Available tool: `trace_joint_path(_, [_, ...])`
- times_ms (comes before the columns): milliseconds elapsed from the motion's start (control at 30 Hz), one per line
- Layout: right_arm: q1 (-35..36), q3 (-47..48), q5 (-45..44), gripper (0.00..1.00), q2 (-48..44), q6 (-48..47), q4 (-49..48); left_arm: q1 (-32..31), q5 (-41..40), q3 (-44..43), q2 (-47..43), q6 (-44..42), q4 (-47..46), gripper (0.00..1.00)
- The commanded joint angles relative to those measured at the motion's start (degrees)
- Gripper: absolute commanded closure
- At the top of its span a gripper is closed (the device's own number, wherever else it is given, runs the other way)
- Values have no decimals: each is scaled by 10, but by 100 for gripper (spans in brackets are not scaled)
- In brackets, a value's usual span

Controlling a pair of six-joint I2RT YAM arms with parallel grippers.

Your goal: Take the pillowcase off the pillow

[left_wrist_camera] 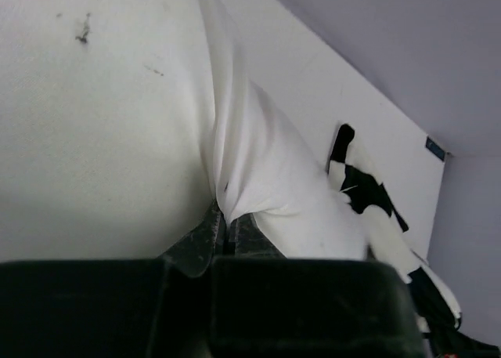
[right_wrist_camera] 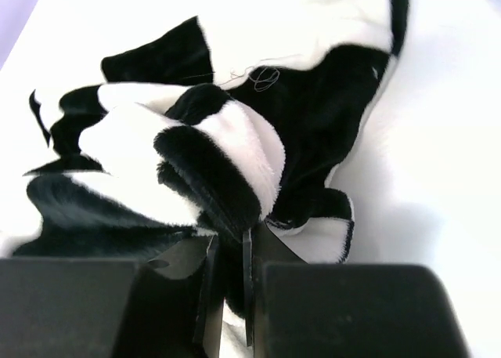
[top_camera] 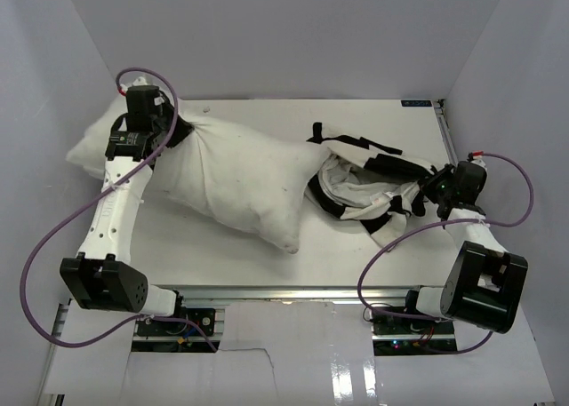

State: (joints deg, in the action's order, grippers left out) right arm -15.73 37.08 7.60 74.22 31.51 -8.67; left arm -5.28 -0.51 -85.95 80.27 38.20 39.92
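The left gripper will go down toward the tabletop and let go of the fold there, since the pillowcase lies off the pillow and the pinched end hangs raised.
The plain white pillow lies bare across the left and middle of the table. My left gripper is shut on a pinched fold of the pillow near its far left end. The black-and-white checkered pillowcase lies crumpled to the right of the pillow, off it, its white inside showing. My right gripper is shut on a fold of the pillowcase at the heap's right side. The pillowcase also shows far right in the left wrist view.
The white table has its front edge just beyond the pillow's near corner. Grey walls close in the left, back and right. Purple cables loop from both arms. The right arm's base sits at the front right.
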Motion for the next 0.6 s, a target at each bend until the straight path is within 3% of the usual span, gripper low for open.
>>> trace_joint_path(0, [-32, -16, -38, 92, -28, 24, -5, 10, 51, -72, -14, 57, -11, 100])
trace_joint_path(167, [-40, -15, -20, 92, -43, 15, -15, 11, 74, -82, 19, 84, -20, 100])
trace_joint_path(333, [-27, -15, 112, 92, -23, -8, -60, 11, 163, -21, 36, 15, -116, 100])
trace_joint_path(467, [-8, -30, 118, 92, -29, -14, -65, 12, 103, 2, 55, 2, -97, 100])
trace_joint_path(567, [5, -29, 108, 92, -28, -26, -62, 12, 46, 69, 42, 5, -133, 100])
